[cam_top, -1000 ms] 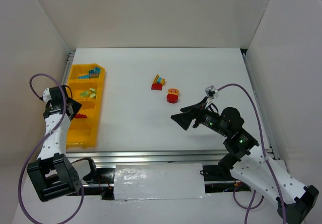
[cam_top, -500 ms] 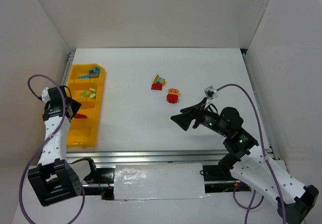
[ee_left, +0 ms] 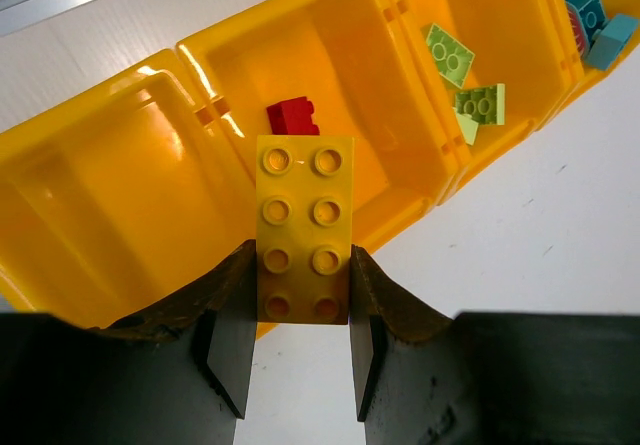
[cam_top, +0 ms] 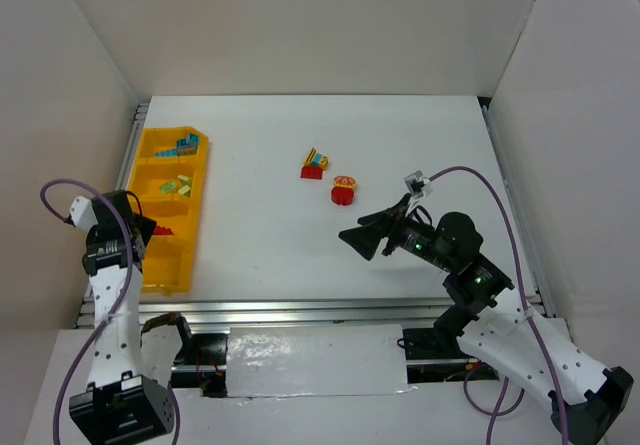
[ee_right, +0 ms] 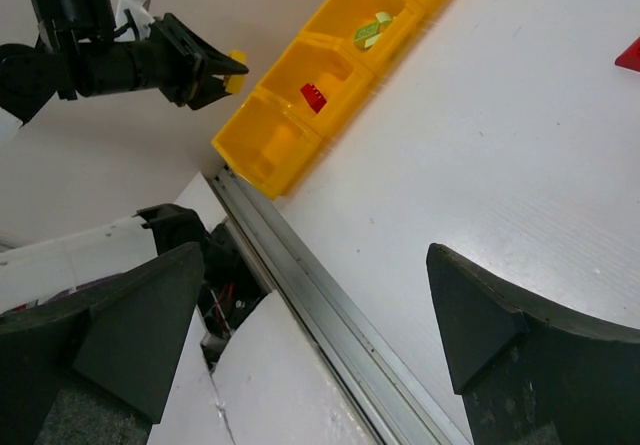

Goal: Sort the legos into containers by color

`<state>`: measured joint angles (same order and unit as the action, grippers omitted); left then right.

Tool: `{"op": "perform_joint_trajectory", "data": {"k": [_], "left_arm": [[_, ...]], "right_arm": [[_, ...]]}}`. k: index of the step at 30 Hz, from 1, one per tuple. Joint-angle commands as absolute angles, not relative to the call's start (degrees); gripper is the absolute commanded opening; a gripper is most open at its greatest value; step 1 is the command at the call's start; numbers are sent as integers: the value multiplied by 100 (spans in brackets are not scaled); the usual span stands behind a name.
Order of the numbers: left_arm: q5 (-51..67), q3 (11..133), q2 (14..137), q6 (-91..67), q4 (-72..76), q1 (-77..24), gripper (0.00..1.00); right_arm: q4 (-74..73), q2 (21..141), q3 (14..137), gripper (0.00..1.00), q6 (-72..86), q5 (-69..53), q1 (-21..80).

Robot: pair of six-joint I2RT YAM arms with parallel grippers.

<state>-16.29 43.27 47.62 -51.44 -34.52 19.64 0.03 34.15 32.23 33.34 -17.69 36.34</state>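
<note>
The yellow brick point(ee_left: 304, 227) should be released over the bare nearest compartment point(ee_left: 130, 205), so my left gripper needs to move back and down over it next.
My left gripper point(ee_left: 300, 255) is shut on a yellow two-by-four brick point(ee_left: 304, 227) and holds it above the near end of the yellow tray point(ee_left: 200, 75). In the top view this gripper point(cam_top: 148, 233) is at the tray's point(cam_top: 165, 270) left side. The nearest compartment is bare, the second holds a red brick point(ee_left: 293, 117), the third pale green bricks point(ee_left: 465, 75), the farthest teal bricks point(ee_left: 590, 25). A red, yellow and teal clump point(cam_top: 316, 163) and a red round piece with a yellow top point(cam_top: 343, 191) lie on the table. My right gripper point(cam_top: 365, 237) is open and empty.
White walls enclose the table on three sides. A metal rail point(ee_right: 330, 305) runs along the near edge. The right wrist view shows the tray point(ee_right: 300, 115) and the left gripper point(ee_right: 215, 70) with its yellow brick beyond the rail.
My left arm has drawn back toward the near end of the tray with the yellow brick in it. The right arm has not moved.
</note>
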Motion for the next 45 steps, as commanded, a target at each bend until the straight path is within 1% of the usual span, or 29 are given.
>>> {"op": "perform_joint_trajectory", "data": {"k": [1,6,18,26,32,33,36,37,38,39,40,41,42,45], "left_arm": [[-1898,4149,4465,-5335,-3612,1986,0],[-1951,4026,4298,-5238,-3831,1986,0],[-2601,3806,4166,-5941,-4403,1986,0],[-2435,3472,4359,-6161,-4280,1986,0],[-2522,3331,4403,-6196,-4193,1986,0],[-2514,3305,4395,-6196,-4166,1986,2],[-2417,3226,4377,-6117,-4052,1986,12],[-2400,3226,4386,-6100,-4034,1986,24],[-2417,3234,4386,-6091,-4034,1986,31],[-2426,3252,4386,-6091,-4052,1978,42],[-2434,3278,4412,-6117,-4069,1986,74],[-2461,3296,4421,-6135,-4087,1986,95],[-2496,3313,4430,-6170,-4148,1986,99],[-2479,3348,4465,-6188,-4166,1986,100]], "right_arm": [[202,3366,3199,100,3287,-1854,3603],[114,3287,3190,100,3261,-1784,3604],[378,3577,3234,100,3393,-2021,3604],[334,3674,3322,100,3331,-2100,3604],[308,3805,3375,100,3357,-2180,3595],[282,3840,3401,100,3349,-2206,3595],[255,3928,3507,100,3357,-2241,3604],[255,3964,3542,100,3357,-2241,3604],[264,3990,3559,100,3366,-2241,3604],[298,3999,3560,100,3375,-2250,3604],[325,4034,3551,100,3419,-2259,3612],[360,4060,3533,100,3445,-2267,3595],[439,4069,3516,100,3463,-2276,3603],[510,4209,3489,100,3524,-2294,3612]]}}
